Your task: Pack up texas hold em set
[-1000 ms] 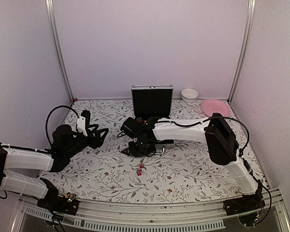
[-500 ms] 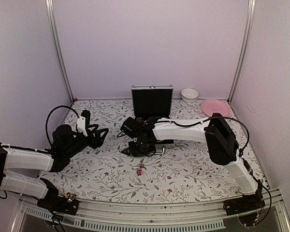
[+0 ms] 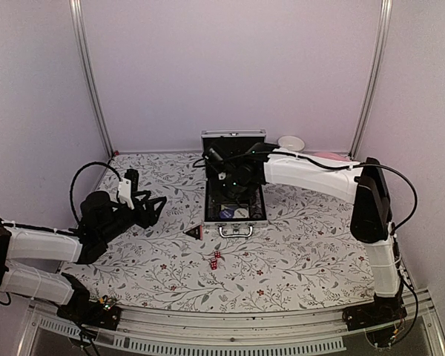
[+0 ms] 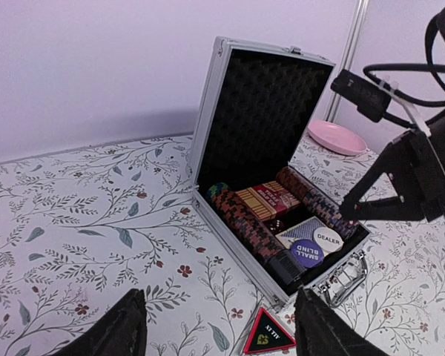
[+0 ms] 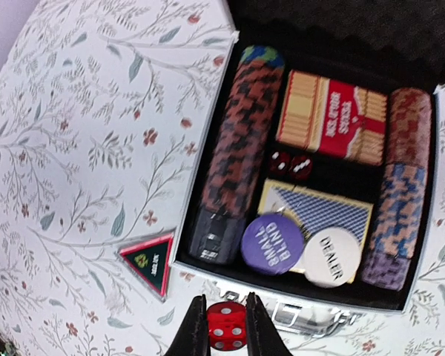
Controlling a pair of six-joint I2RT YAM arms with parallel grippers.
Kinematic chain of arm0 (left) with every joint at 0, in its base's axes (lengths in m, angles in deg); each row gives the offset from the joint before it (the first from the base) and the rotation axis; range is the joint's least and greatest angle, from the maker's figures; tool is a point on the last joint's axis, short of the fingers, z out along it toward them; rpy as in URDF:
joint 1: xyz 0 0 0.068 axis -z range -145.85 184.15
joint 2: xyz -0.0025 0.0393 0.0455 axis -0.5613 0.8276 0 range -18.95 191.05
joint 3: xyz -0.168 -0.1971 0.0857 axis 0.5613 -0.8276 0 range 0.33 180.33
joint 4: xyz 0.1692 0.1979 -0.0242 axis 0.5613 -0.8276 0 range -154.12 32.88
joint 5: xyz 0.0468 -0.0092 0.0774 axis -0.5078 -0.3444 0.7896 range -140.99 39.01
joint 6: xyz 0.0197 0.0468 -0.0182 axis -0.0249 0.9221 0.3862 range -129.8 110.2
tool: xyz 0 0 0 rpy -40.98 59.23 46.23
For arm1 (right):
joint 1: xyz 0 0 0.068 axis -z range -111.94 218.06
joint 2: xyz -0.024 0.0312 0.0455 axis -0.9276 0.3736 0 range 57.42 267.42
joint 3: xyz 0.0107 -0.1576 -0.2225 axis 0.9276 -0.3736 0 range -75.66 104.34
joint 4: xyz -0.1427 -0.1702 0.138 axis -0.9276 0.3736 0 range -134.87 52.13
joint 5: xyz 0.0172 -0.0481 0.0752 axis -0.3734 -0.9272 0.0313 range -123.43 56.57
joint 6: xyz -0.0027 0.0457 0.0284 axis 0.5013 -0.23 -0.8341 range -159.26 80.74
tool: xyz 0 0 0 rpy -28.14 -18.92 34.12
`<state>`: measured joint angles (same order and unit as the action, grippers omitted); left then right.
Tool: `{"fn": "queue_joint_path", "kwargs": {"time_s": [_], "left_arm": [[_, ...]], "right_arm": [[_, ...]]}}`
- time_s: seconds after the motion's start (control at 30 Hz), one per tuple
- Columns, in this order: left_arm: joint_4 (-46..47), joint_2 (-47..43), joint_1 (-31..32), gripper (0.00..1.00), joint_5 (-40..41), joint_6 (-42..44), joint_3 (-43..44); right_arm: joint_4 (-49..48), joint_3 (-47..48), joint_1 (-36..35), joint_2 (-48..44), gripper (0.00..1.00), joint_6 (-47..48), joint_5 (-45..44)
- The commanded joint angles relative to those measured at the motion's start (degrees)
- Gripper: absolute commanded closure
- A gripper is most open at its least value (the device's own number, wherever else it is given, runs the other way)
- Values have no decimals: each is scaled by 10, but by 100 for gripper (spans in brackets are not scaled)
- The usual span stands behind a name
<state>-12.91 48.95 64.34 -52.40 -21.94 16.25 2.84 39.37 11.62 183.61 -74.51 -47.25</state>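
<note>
My right gripper carries the die (image 5: 226,335) outward and down next to release it in the gap (image 5: 331,175) beside the packed dice, which lies below and outward of the gripper.
The silver case (image 3: 233,134) stands open at the middle back, its lid upright. Inside, the right wrist view shows rows of poker chips (image 5: 241,141), a tan-red card pack (image 5: 332,119), two red dice (image 5: 291,166) and the blind and dealer buttons. My right gripper (image 5: 225,304) hangs above the case's front rim (image 5: 275,291), shut on a red die (image 5: 226,335). The black triangular piece (image 3: 195,232) lies on the table at the case's front left corner. Two more dice (image 3: 214,258) lie nearer the front. My left gripper (image 4: 222,334) hovers open, left of the case (image 4: 245,222).
A white bowl (image 3: 291,142) and a pink plate (image 3: 332,156) sit at the back right, the plate partly behind my right arm. The case's metal handle (image 3: 235,230) juts toward the front. Aluminium posts stand at both back corners of the flowered tablecloth.
My right gripper has risen from the table beside the triangular piece and swung back over the open case, carrying the die. The left arm has not moved.
</note>
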Motion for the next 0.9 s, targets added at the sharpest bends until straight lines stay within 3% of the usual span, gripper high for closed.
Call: {"fn": "queue_joint_path", "kwargs": {"time_s": [0.0,0.37,0.87], "left_arm": [[-7,0,-7,32,3,0,3],[-7,3,-7,32,6,2,5],[-10,6,-7,32,7,3,6]], "right_arm": [[-35,-35,54,0,90,27,-14],[-94,-36,112,50,90,46,8],[-108,1,123,121,89,53,28]]}}
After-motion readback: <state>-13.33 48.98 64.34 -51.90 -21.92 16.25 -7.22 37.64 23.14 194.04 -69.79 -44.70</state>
